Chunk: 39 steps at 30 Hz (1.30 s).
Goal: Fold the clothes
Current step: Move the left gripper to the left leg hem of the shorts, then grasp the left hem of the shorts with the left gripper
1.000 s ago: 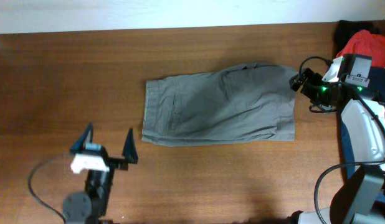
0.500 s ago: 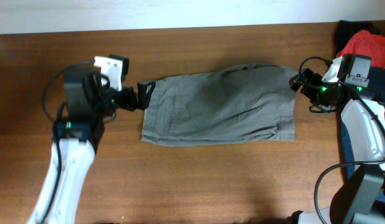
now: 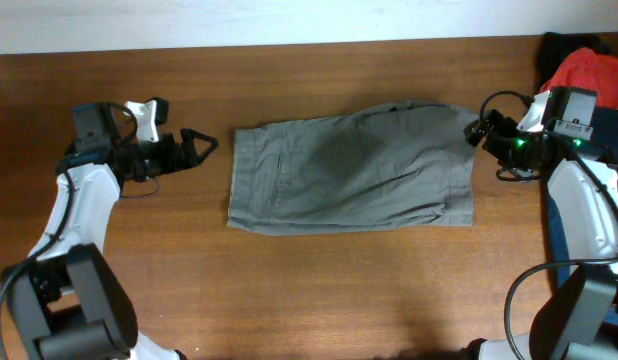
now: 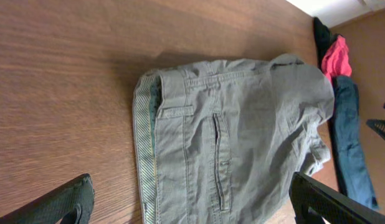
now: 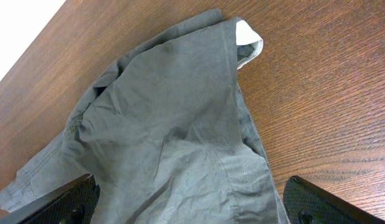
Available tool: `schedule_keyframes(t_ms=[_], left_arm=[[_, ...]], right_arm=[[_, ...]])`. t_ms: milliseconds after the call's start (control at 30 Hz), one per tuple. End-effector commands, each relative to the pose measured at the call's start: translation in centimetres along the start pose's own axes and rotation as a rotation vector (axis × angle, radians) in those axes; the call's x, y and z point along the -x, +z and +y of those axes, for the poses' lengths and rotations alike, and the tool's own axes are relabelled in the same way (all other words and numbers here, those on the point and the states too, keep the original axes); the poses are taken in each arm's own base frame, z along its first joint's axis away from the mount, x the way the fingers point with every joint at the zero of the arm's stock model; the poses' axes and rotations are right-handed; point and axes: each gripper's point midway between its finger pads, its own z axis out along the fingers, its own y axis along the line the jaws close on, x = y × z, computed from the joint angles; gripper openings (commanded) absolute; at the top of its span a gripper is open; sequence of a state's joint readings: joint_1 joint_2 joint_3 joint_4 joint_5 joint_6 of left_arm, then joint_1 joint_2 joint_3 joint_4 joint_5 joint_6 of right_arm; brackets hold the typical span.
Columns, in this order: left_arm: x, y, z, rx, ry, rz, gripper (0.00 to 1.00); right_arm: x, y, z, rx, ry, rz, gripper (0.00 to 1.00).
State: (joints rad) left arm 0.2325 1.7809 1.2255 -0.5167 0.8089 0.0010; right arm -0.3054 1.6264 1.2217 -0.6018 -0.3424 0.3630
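The edge of the waistband will be between the fingers of my left gripper once I lower the gripper and move it toward the shorts next.
The grey-olive shorts (image 3: 349, 170) lie folded flat in the middle of the table. In the left wrist view (image 4: 230, 155) I see the waistband, a pocket slit and seams. In the right wrist view (image 5: 174, 130) I see a leg end with a pale inner hem. My left gripper (image 3: 197, 147) is open and empty, a little left of the waistband (image 4: 192, 208). My right gripper (image 3: 476, 131) is open and empty at the shorts' upper right corner (image 5: 192, 202).
A red garment (image 3: 586, 68) and a dark garment (image 3: 559, 45) lie at the far right corner. A dark blue garment (image 4: 349, 137) lies along the right edge. Bare wooden table (image 3: 319, 290) spreads in front of the shorts.
My left arm swung from the table's front left up to the shorts' waistband, then drew back a little to the left. The right arm and the shorts have not moved.
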Motion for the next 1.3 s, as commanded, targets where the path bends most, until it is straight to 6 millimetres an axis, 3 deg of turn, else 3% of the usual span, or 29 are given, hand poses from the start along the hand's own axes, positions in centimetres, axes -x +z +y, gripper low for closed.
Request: schedule_keyframes(t_ms=[0, 300, 567, 933, 1067, 1100, 1267], left_arm=[[-0.9, 1.9, 0.6, -0.046, -0.024, 0.047, 0.99], [-4.4, 5.4, 4.2, -0.046, -0.141, 0.155, 0.99], [-5.5, 6.3, 5.8, 0.012, -0.151, 0.190, 0.99], [-7.1, 8.6, 4.7, 0.101, -0.071, 0.266, 0.99], [-9.1, 10.0, 5.7, 0.103, -0.104, 0.323, 0.99], [-10.3, 10.8, 5.7, 0.054, -0.143, 0.352, 0.99], [-12.4, 12.3, 5.1, -0.074, -0.226, 0.399, 0.99]], right_arm=[[0.1, -0.2, 0.1, 0.005, -0.003, -0.003, 0.99], [0.1, -0.2, 0.1, 0.005, -0.003, -0.003, 0.99], [0.1, -0.2, 0.1, 0.005, -0.003, -0.003, 0.99], [0.1, -0.2, 0.1, 0.005, -0.003, -0.003, 0.99], [0.1, -0.2, 0.1, 0.005, -0.003, -0.003, 0.99], [0.1, -0.2, 0.1, 0.005, -0.003, -0.003, 0.99], [0.1, -0.2, 0.1, 0.005, -0.003, -0.003, 0.99]])
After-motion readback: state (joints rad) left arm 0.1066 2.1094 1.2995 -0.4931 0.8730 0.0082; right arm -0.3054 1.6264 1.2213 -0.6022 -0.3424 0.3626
